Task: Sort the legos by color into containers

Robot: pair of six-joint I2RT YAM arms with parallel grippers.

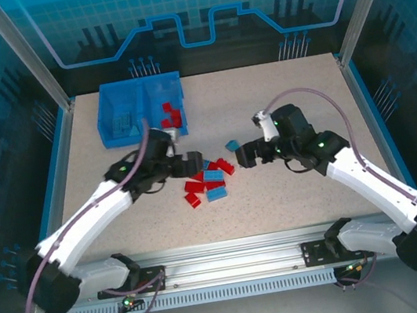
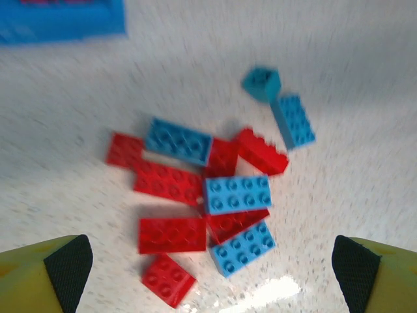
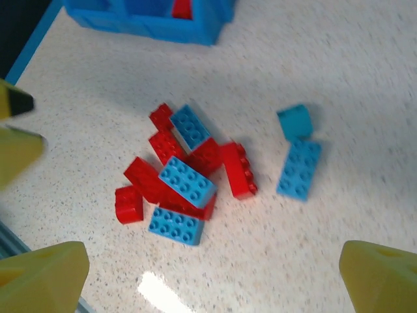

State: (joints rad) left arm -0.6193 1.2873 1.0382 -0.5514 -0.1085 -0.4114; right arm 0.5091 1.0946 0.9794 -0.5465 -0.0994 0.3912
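Note:
Next, my left gripper lowers onto the light blue lego in the pile's middle (image 1: 213, 175) (image 2: 238, 194), fingers on either side of its short ends, because it lies uncovered on top of red bricks.
A loose pile of red and light blue legos (image 1: 209, 182) lies mid-table. My left gripper (image 1: 193, 161) hovers at the pile's left edge and my right gripper (image 1: 246, 154) at its right, both open and holding nothing. In the left wrist view the pile (image 2: 238, 193) sits ahead of the open left gripper (image 2: 212, 261), and two blue bricks (image 2: 293, 120) lie apart to the right. The right wrist view shows the pile (image 3: 186, 179) and those two blue bricks (image 3: 300, 168) beyond the open right gripper (image 3: 212, 274). The blue bin (image 1: 114, 136) stands at the back left.
The bin's left compartment holds blue bricks (image 1: 122, 125) and its right compartment red bricks (image 1: 172, 117). The bin's wall (image 3: 150, 26) shows at the top of the right wrist view, where the left gripper's yellow fingers (image 3: 13, 140) enter from the left. Bare tabletop lies around the pile.

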